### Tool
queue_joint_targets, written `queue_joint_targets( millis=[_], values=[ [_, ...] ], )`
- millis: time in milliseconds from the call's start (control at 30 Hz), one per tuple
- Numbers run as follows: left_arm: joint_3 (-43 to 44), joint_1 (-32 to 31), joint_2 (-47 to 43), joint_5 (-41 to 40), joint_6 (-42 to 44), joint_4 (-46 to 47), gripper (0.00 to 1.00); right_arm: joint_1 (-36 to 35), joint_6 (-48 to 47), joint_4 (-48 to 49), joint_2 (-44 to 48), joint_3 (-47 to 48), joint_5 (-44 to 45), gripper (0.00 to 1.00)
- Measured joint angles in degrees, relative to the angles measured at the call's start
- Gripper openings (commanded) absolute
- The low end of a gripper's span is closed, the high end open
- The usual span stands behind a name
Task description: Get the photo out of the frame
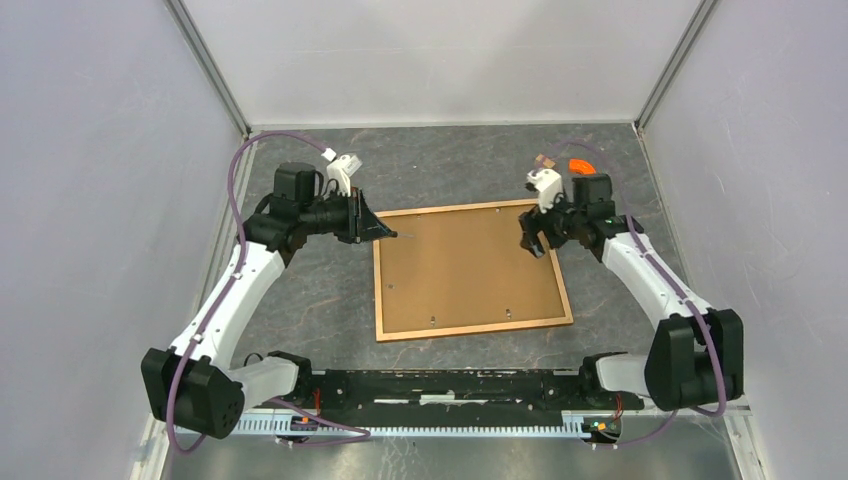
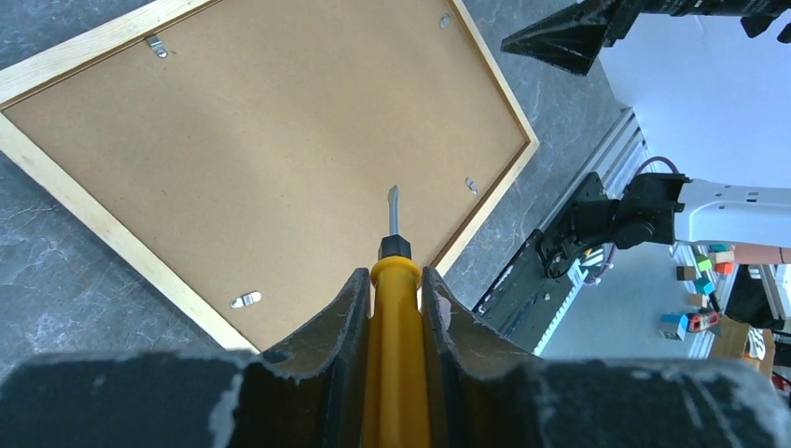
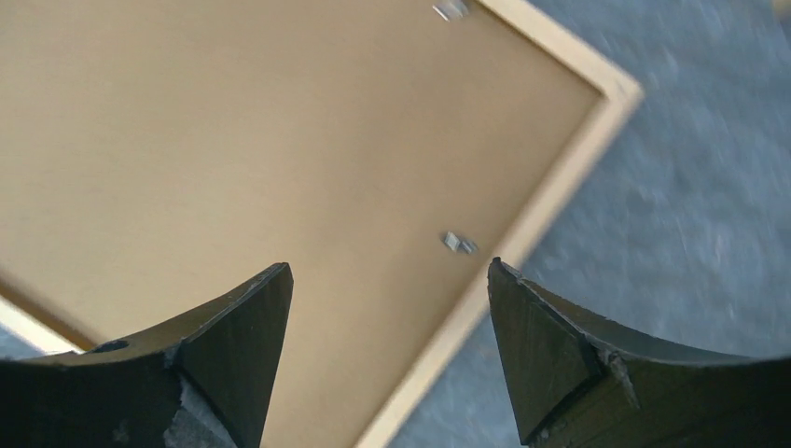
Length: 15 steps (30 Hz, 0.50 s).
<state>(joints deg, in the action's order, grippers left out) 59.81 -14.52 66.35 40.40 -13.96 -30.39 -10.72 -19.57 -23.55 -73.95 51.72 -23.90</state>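
My right gripper should go down to the right in the top view onto the frame's border [image 1: 557, 267] [image 3: 424, 367] beside the clip, because the narrow wood fits between its open fingers.
The frame [image 1: 470, 328] lies face down in the middle of the table, its brown backing board [image 1: 465, 265] up and held by small metal clips [image 2: 245, 300]. The photo is hidden under the board. My left gripper [image 1: 372, 228] is shut on a yellow-handled screwdriver [image 2: 395, 355], whose tip hovers over the board near the frame's far left corner. My right gripper [image 1: 535, 240] is open and empty above the frame's right edge [image 3: 550, 201], near a clip [image 3: 457, 243]. The frame border [image 2: 93, 229] and board [image 2: 280, 140] fill most of the right wrist view.
A black rail [image 1: 450, 385] runs along the near edge between the arm bases. White enclosure walls [image 1: 440, 60] close in the back and sides. A small orange object [image 1: 577, 165] lies at the back right behind my right wrist.
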Motion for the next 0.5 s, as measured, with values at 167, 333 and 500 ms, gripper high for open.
queue_joint_targets(
  millis=[167, 333, 500],
  values=[
    [0.0, 0.0, -0.3, -0.9, 0.0, -0.6, 0.02, 8.7, 0.0, -1.0, -1.7, -3.0, 4.1, 0.69],
    [0.0, 0.0, -0.4, -1.3, 0.0, -0.8, 0.02, 12.1, -0.2, -1.5, -5.1, -5.7, 5.2, 0.59],
    [0.0, 0.0, -0.5, -1.4, 0.3, -0.8, 0.02, 12.4, 0.0, -1.5, -8.2, -7.1, 4.6, 0.52]
  ],
)
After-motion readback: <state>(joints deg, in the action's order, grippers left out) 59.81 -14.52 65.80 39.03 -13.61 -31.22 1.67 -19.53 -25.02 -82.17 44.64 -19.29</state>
